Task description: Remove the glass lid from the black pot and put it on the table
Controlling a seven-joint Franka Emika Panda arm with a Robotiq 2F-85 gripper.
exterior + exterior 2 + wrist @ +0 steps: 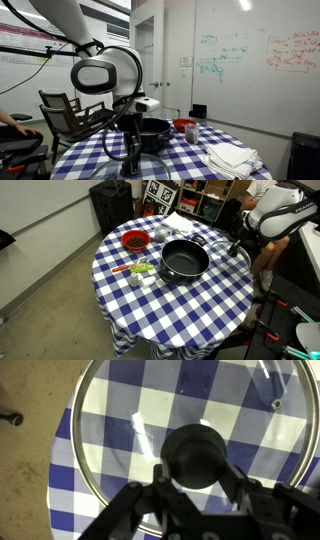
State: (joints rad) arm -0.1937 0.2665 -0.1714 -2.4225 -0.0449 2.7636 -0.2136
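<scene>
My gripper should move toward the pot. Then it should lower the lid onto the checked table.
The glass lid (140, 410) fills the wrist view, its dark knob (195, 452) between the fingers of my gripper (197, 478), which is shut on it. The lid hangs level over the checked table (62, 465) near its edge, with floor showing at the left. In an exterior view the black pot (184, 260) stands uncovered in the middle of the table (150, 310), and my gripper (236, 248) holds the lid (221, 246) beside the pot, by the table's edge. In an exterior view the gripper (128, 128) is next to the pot (152, 134).
A red bowl (133, 242) (185, 126) stands beyond the pot. White cloths (180, 222) (230, 157) lie near the table's rim. Small items (140, 272) sit beside the pot. A chair (65, 110) and a person's hand (12, 120) are close by.
</scene>
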